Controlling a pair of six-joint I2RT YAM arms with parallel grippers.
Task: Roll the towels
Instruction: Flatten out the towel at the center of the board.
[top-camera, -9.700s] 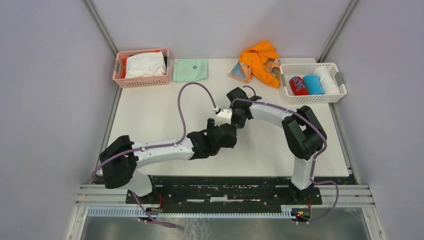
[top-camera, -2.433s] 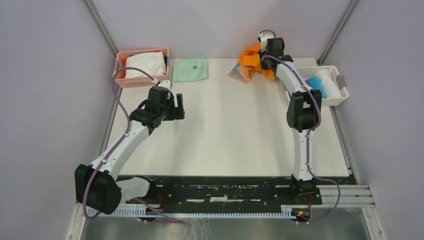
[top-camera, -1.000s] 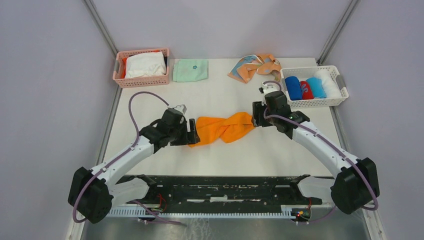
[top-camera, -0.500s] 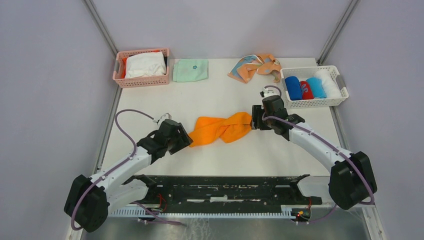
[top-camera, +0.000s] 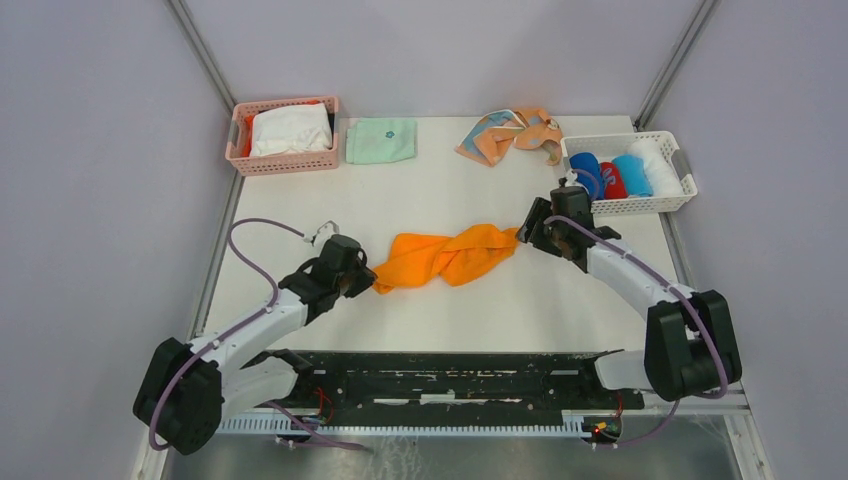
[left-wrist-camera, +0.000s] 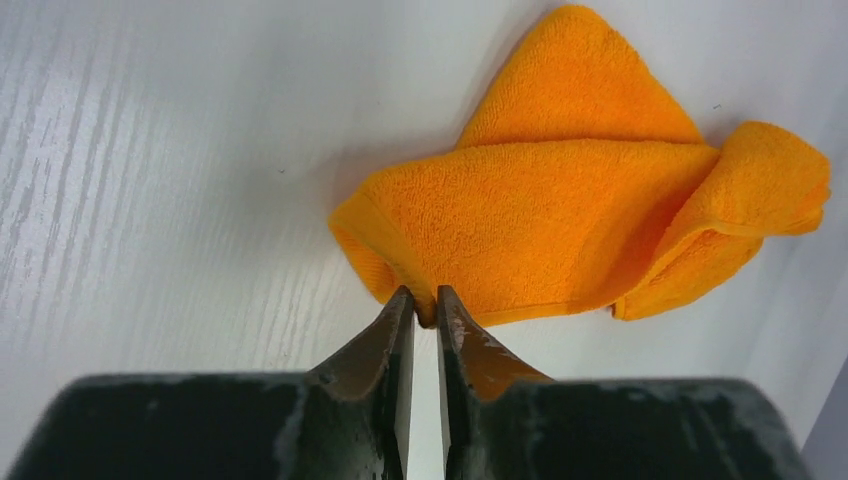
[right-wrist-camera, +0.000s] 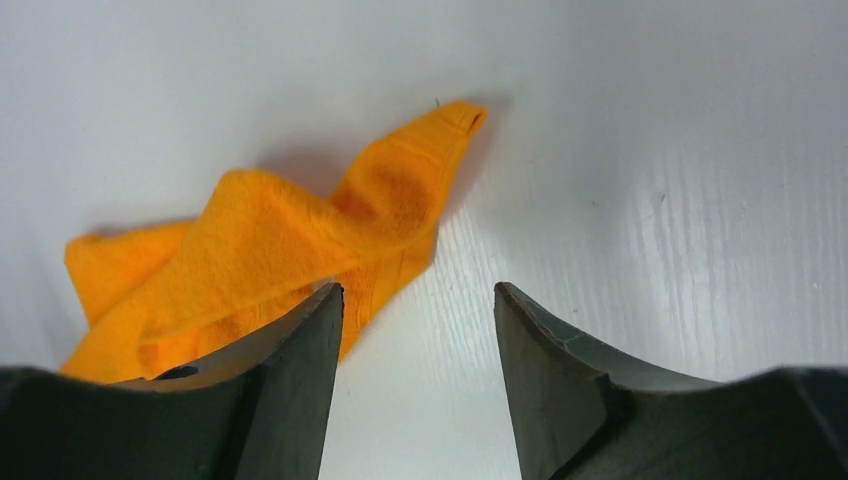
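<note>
The right gripper lowers its open fingers around the orange towel's loose tip (top-camera: 514, 232) (right-wrist-camera: 464, 120) next and closes there, since the tip still lies beyond the fingers, not between them.
The orange towel (top-camera: 445, 257) lies twisted across the middle of the table (top-camera: 300, 220). My left gripper (top-camera: 368, 285) is shut on the hem at its left corner, and in the left wrist view the jaws (left-wrist-camera: 420, 293) pinch the orange towel (left-wrist-camera: 560, 215). My right gripper (top-camera: 527, 233) stands open at the towel's right tip. The right wrist view shows bare table between its fingers (right-wrist-camera: 418, 290), with the orange towel (right-wrist-camera: 260, 250) off to the left. The peach towel (top-camera: 510, 133) lies crumpled at the back. A blue towel (top-camera: 586, 176) sits rolled in the white basket (top-camera: 630, 205).
The white basket at the right also holds red, light blue and white rolls. A pink basket (top-camera: 285, 164) with white cloth stands at the back left, with a folded mint-green cloth (top-camera: 381, 139) beside it.
My left gripper came in low and closed on the orange towel's left corner. My right arm shifted right and turned at the towel's right tip, its jaws staying open.
</note>
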